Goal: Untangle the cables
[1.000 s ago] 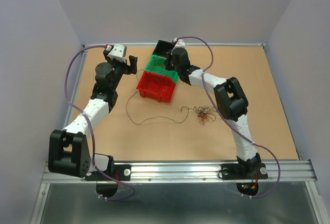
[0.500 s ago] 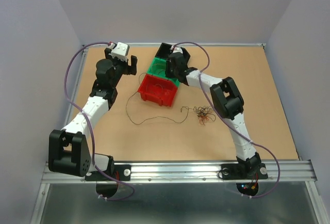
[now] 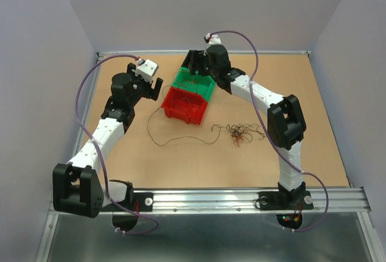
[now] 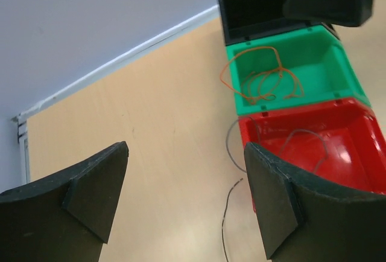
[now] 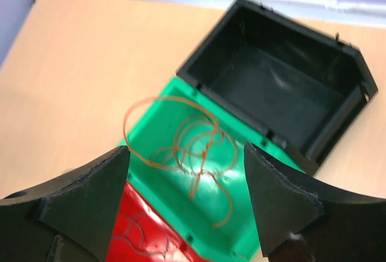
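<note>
My left gripper will next move back and lower to the thin dark wire (image 3: 174,139), single outside the tangle at the red bin's near side.
The cables (image 3: 240,133), a small tangle of dark, red and orange wires, lie on the table right of centre, with neither gripper near them. A loose orange wire (image 5: 193,147) lies coiled in the green bin (image 5: 241,226), also seen as the orange wire (image 4: 259,78). A thin dark wire (image 3: 181,139) runs from the red bin (image 3: 181,112) across the table; its end (image 4: 224,226) shows between my left fingers. My right gripper (image 5: 187,195) hangs open above the green bin (image 3: 208,90), holding nothing. My left gripper (image 4: 187,195) is open over bare table left of the bins.
The black bin (image 5: 277,87) stands empty behind the green one, the three bins in a row running from the back toward table centre. A grey wire (image 4: 301,138) lies in the red bin (image 4: 338,153). The right gripper (image 3: 196,67) and left gripper (image 3: 158,88) flank the bins.
My right gripper went from shut to open and drew back and up from the green bin, leaving the orange wire inside. The left gripper shifted slightly right toward the bins.
</note>
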Available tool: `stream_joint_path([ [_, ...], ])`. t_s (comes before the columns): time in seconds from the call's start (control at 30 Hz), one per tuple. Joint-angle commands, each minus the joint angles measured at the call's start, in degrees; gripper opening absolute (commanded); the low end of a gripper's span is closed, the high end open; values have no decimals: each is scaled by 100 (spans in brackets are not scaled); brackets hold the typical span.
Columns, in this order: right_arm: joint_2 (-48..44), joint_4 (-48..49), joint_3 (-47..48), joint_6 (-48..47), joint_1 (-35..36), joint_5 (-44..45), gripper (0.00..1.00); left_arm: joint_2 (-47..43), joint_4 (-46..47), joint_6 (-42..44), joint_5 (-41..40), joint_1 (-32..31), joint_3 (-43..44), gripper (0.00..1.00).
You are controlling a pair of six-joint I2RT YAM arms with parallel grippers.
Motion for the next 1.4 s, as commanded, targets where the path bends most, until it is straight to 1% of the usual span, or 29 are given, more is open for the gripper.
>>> stream_joint_path([
  [0.0, -599, 51, -800, -225, 25, -178, 82, -634, -709, 1105, 1457, -46, -290, 90],
  [0.03, -897, 60, -967, -260, 25, -99, 83, -688, -930, 1351, 1747, -82, -308, 93],
  [0.07, -1100, 77, -1360, -321, 25, -3, 85, -758, -1280, 1824, 2167, -221, -395, 99],
  [0.1, -1267, 86, -1538, -339, 25, 251, 86, -906, -1467, 2037, 2328, -310, -448, 99],
  [0.13, -1669, 86, -1748, -322, 25, 392, 87, -986, -1582, 2213, 2443, -415, -519, 99],
  [0.17, -1856, 95, -2099, -313, 33, 524, 90, -1057, -1652, 2302, 2462, -546, -598, 99],
  [0.2, -2014, 95, -2285, -295, 34, 726, 91, -1162, -1662, 2442, 2375, -835, -764, 99],
  [0.23, -2207, 95, -2426, -278, 25, 789, 92, -1180, -1653, 2487, 2130, -1020, -844, 99],
  [0.3, -2638, 104, -2795, -278, 33, 807, 95, -1146, -1688, 2584, 1961, -1311, -993, 99],
  [0.33, -2753, 95, -2892, -269, 34, 816, 96, -1050, -1697, 2671, 1882, -1530, -1020, 99],
  [0.4, -3035, 288, -3112, -260, 25, 833, 96, -787, -1723, 2672, 1794, -1733, -1029, 99],
  [0.5, -3290, 367, -3262, -278, 25, 868, 97, -330, -1723, 2576, 1478, -1866, -889, 95],
  [0.67, -3606, 420, -3578, -400, 25, 772, 98, 278, -1969, 2532, 1364, -2068, -713, 92],
  [0.83, -3984, 499, -3886, -524, 25, 666, 100, 726, -2206, 2584, 1381, -2130, -511, 85],
  [0.9, -4151, 525, -4009, -576, 25, 675, 100, 840, -2286, 2584, 1398, -2147, -440, 72],
  [0.97, -4301, 569, -4123, -629, 25, 605, 99, 928, -2330, 2567, 1372, -2139, -388, 56],
  [1.0, -4345, 596, -4158, -664, 25, 535, 99, 964, -2347, 2549, 1363, -2147, -327, 39],
  [1.07, -4415, 674, -4255, -796, 25, 202, 99, 1087, -2461, 2610, 1486, -2139, -239, 16],
  [1.1, -4502, 762, -4342, -840, 25, -95, 99, 1105, -2618, 2637, 1547, -2139, -142, 0],
  [1.17, -4617, 912, -4492, -1015, 16, -527, 99, 1000, -2760, 2628, 1732, -2130, -71, 0],
  [1.2, -4748, 1078, -4667, -1077, 16, -1077, 99, 764, -2778, 2611, 1802, -2138, -62, 0],
  [1.27, -4907, 1271, -4826, -1235, 25, -1590, 99, 456, -2831, 2506, 1934, -2138, -53, 0],
  [1.3, -5047, 1438, -4914, -1270, 16, -2115, 99, 141, -2892, 2470, 1987, -2139, -27, 0],
  [1.37, -5162, 1667, -5125, -1437, 16, -2697, 99, -151, -3138, 2444, 2145, -2130, 95, 0],
])
